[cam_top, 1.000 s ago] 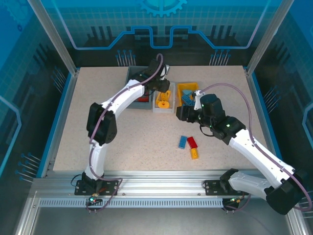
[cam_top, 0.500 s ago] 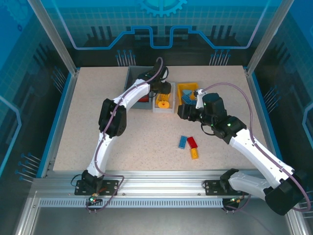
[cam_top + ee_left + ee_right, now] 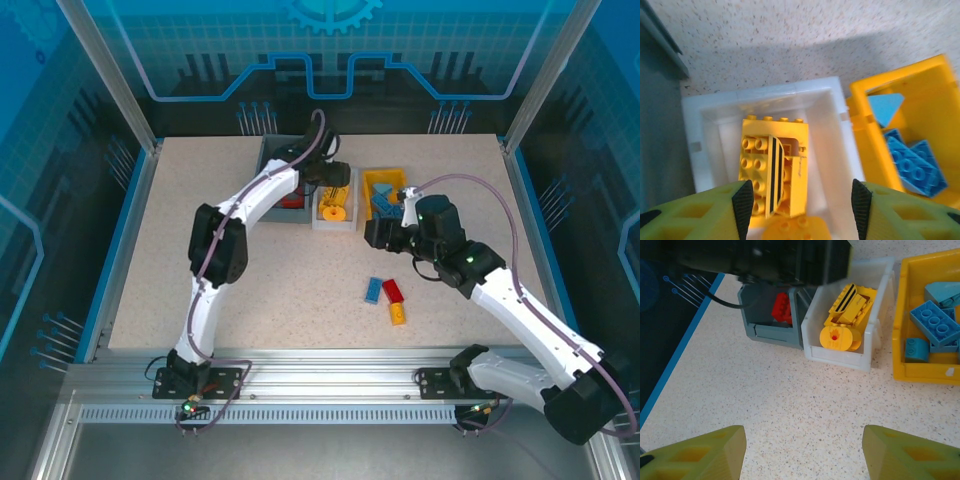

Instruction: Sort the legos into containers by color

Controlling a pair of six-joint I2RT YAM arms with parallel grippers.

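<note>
The blue lego [image 3: 373, 290] lies back and below and matches the yellow bin's blue pieces, so my right gripper should move back and go down over its long sides.
My left gripper [image 3: 800, 200] hangs open over the white bin [image 3: 840, 150], nothing between its pads. Below it lie a yellow studded lego [image 3: 772, 165] and a round yellow piece [image 3: 795, 230]. The top view shows the left gripper [image 3: 335, 178] above the white bin [image 3: 335, 222]. My right gripper [image 3: 802, 450] stands open over bare table in front of the bins, also in the top view [image 3: 375, 232]. The yellow bin [image 3: 920, 372] holds blue legos [image 3: 935, 322]. The dark grey bin [image 3: 770, 332] holds a red lego [image 3: 781, 308]. On the table lie a blue lego [image 3: 373, 289], a red lego [image 3: 393, 291] and a yellow lego [image 3: 398, 313].
The three bins stand side by side at the back middle of the speckled table [image 3: 200, 260]. Metal posts and blue panels wall the table on three sides. The left arm's dark wrist [image 3: 765, 260] reaches over the grey and white bins.
The left gripper's jaws have spread wider above the white bin, and the left arm's elbow has shifted. The right arm has barely moved.
</note>
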